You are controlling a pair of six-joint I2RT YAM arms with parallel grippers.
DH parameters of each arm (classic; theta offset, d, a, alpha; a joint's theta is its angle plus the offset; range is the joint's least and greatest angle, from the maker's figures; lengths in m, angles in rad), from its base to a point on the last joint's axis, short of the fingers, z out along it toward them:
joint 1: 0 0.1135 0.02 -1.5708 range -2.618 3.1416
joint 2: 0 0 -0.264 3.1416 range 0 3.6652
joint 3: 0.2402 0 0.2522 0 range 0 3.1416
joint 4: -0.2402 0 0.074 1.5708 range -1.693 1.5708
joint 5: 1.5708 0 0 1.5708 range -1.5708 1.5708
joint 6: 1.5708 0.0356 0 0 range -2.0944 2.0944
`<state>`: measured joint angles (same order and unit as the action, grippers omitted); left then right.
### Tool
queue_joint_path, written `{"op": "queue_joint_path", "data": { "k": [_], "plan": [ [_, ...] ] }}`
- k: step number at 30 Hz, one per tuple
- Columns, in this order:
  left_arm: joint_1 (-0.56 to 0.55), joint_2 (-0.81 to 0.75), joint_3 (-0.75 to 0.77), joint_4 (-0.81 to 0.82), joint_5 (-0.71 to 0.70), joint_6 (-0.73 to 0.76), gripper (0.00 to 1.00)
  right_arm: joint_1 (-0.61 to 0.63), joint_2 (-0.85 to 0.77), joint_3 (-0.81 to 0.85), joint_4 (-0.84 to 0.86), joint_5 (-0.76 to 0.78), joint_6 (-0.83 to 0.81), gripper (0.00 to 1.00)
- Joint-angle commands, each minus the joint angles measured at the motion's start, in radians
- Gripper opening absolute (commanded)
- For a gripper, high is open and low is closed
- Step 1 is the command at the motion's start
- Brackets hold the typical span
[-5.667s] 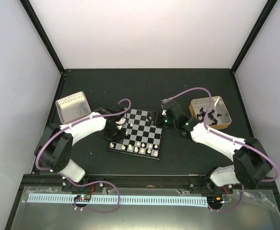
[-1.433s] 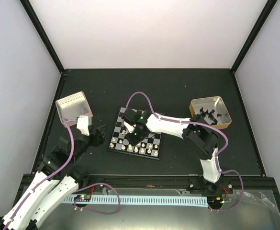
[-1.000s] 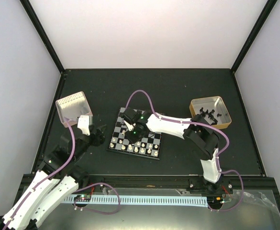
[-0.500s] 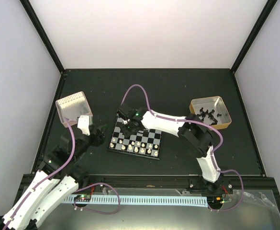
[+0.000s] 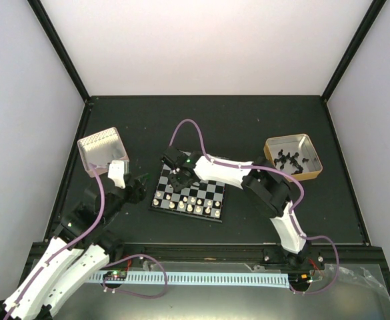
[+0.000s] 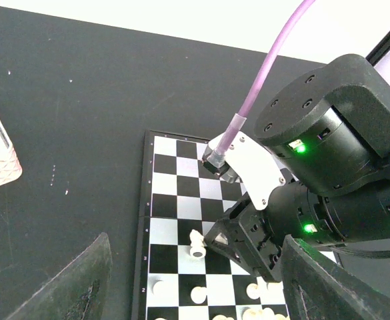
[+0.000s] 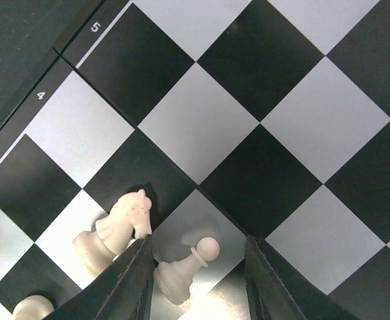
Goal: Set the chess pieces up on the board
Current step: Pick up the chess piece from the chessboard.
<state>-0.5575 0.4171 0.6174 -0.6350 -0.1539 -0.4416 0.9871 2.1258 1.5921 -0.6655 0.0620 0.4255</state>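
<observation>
The knight crowds one finger of the robot's right gripper, so the gripper will next slide to the right in the right wrist view and close on the white pawn (image 7: 181, 270) between its fingers.
The board (image 5: 211, 187) lies mid-table, with cream-white chess pieces (image 5: 189, 207) along its near rows. My right gripper (image 5: 179, 175) hangs low over the board's left part, open. Its fingers (image 7: 136, 277) stand on either side of a white pawn (image 7: 181, 270) on a silvery square, with a gap on the right side. A white knight (image 7: 115, 227) sits just left of the left finger and also shows in the left wrist view (image 6: 196, 243). My left gripper (image 5: 137, 187) is open off the board's left edge, empty (image 6: 195, 293).
A tan tin (image 5: 293, 157) holding black pieces stands at the right, and a second tin (image 5: 101, 148) at the left. The right arm's purple cable (image 5: 181, 130) arcs over the board's far edge. More white pieces (image 6: 158, 288) fill the near rows.
The right gripper's jaws have widened around the pawn, and its wrist has shifted toward the board's far-left part. The left arm has pulled back from the board's left edge.
</observation>
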Motion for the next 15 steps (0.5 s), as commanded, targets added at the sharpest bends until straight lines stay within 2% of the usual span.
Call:
{"op": "queue_joint_path", "data": {
  "k": [1, 10, 12, 15],
  "plan": [
    [-0.001, 0.003, 0.006, 0.013, -0.009, -0.004, 0.71, 0.007, 0.01, 0.009, -0.02, 0.057, 0.008, 0.38],
    [-0.001, 0.006, 0.005, 0.012, -0.009, -0.004, 0.71, 0.007, -0.024, -0.051, -0.037, 0.097, 0.016, 0.35],
    [0.0, 0.005, 0.005, 0.014, -0.007, -0.005, 0.71, 0.007, -0.034, -0.068, -0.034, 0.103, 0.017, 0.32],
    [0.0, 0.006, 0.005, 0.015, -0.007, -0.005, 0.71, 0.007, -0.039, -0.082, -0.028, 0.106, 0.019, 0.23]
  ]
}}
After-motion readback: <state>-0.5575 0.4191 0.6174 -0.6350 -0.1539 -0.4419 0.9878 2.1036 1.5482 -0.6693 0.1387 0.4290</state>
